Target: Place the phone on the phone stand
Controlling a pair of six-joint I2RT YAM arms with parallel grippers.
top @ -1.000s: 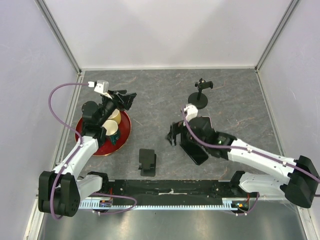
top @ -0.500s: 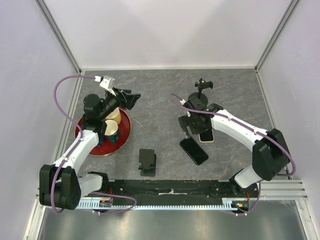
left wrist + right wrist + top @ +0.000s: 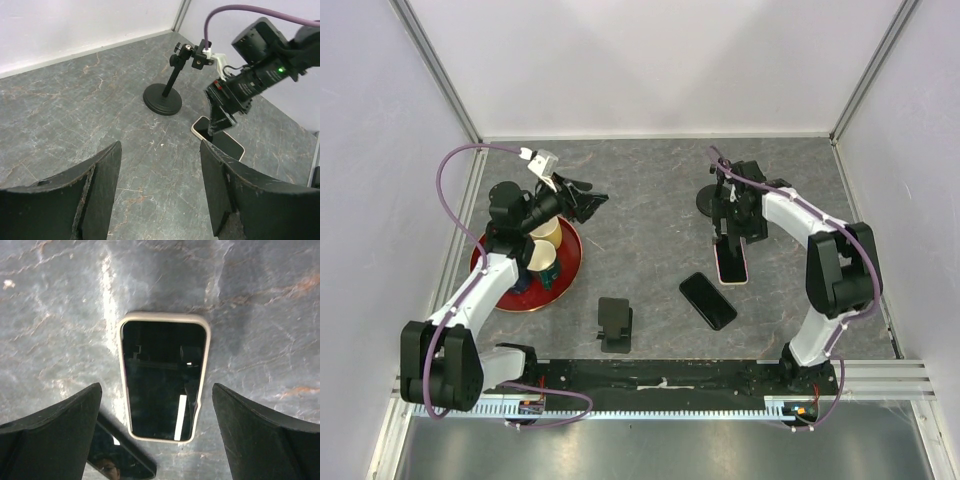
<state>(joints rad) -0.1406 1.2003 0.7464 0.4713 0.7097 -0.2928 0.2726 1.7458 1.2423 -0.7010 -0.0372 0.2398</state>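
Observation:
I will next lower my right gripper around the near half of the cream-cased phone and close on its long edges, because the phone lies below, lined up between my open fingers.
A phone in a cream case (image 3: 731,266) lies flat on the table, screen up; it also shows in the right wrist view (image 3: 162,382) and the left wrist view (image 3: 222,144). My right gripper (image 3: 732,240) points down just above it, open and empty, its fingers (image 3: 50,432) wide on both sides of the phone's near end. A black phone (image 3: 708,301) lies beside it, to the front left. A small black phone stand (image 3: 615,323) sits near the front edge. My left gripper (image 3: 588,200) is open and empty, held above the table by the red plate.
A tall clamp stand on a round black base (image 3: 162,95) stands at the back, just behind my right wrist, and is partly hidden in the top view (image 3: 706,200). A red plate (image 3: 496,290) holding cups sits at the left under my left arm.
My right arm has swung from beside the black phone toward the back and now hangs over the cream-cased phone. My left gripper has shifted slightly to the right.

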